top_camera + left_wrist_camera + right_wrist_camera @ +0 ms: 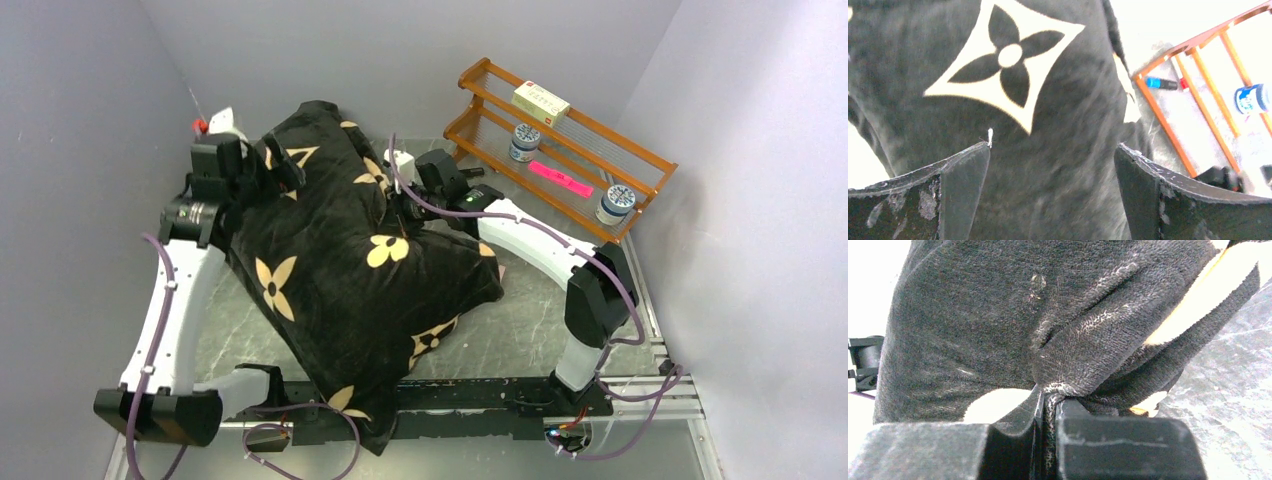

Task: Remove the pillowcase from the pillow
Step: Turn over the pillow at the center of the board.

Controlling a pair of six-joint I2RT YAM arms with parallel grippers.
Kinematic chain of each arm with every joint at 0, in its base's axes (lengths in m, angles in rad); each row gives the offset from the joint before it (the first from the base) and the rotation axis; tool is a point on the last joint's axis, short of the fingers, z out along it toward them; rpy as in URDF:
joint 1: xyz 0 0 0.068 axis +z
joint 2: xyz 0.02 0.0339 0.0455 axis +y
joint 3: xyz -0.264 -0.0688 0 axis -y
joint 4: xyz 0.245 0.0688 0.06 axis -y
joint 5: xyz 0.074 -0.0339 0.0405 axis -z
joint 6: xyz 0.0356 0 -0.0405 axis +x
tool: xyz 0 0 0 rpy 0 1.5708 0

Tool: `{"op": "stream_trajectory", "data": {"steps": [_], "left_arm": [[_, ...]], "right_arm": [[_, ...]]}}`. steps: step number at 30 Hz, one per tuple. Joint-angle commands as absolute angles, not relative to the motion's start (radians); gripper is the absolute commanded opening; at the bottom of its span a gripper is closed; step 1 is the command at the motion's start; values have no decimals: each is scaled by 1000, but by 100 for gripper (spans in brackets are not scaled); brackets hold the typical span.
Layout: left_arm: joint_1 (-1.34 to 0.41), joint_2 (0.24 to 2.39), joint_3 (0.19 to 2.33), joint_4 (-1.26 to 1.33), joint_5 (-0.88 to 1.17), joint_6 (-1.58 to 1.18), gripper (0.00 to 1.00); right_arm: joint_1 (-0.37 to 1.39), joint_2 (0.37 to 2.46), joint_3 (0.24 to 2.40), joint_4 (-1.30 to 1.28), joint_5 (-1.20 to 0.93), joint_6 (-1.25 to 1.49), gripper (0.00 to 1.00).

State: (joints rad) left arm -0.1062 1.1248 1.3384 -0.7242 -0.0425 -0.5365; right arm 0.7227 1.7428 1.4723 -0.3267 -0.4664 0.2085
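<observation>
The case still covers the whole pillow. My right gripper will next lift the pinched pillowcase fold (390,220) (1055,382) upward beside the tan flower and release it there.
The black plush pillowcase (340,270) with tan flower motifs covers the whole pillow, which lies diagonally across the table; the white pillow itself is hidden inside. My left gripper (262,160) is open at the far left corner of the case; in the left wrist view its fingers (968,170) stand wide apart with the black fabric (1048,100) just beyond them. My right gripper (405,200) is at the case's right edge, shut on a fold of the pillowcase (1068,365), pinched between its fingertips (1048,400).
An orange wooden rack (560,140) stands at the back right with a box (540,103), two jars (525,142) and a pink item (560,178). Grey walls close in left and right. The marble tabletop (520,320) shows to the right of the pillow.
</observation>
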Motion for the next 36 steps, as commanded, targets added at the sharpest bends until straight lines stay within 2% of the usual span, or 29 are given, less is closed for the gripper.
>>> {"op": "stream_trajectory", "data": {"steps": [1,9,18,22,30,36], "left_arm": [[-109,1237,1523,-856,-36,-469,100],[-109,1397,1670,-801,71,-472,100],[-111,1634,1856,-867,74,-424,100],[-145,1684,1893,-898,-17,-398,100],[-266,1754,1948,-962,-346,-372,100],[-276,1807,1896,-951,-425,-379,100]], "right_arm": [[797,1679,1481,-332,-456,170,0],[855,1671,1447,-308,-423,163,0],[916,1660,1429,-267,-360,154,0],[961,1667,1419,-246,-318,149,0],[1047,1713,1428,-231,-258,131,0],[1105,1719,1439,-224,-204,113,0]]}}
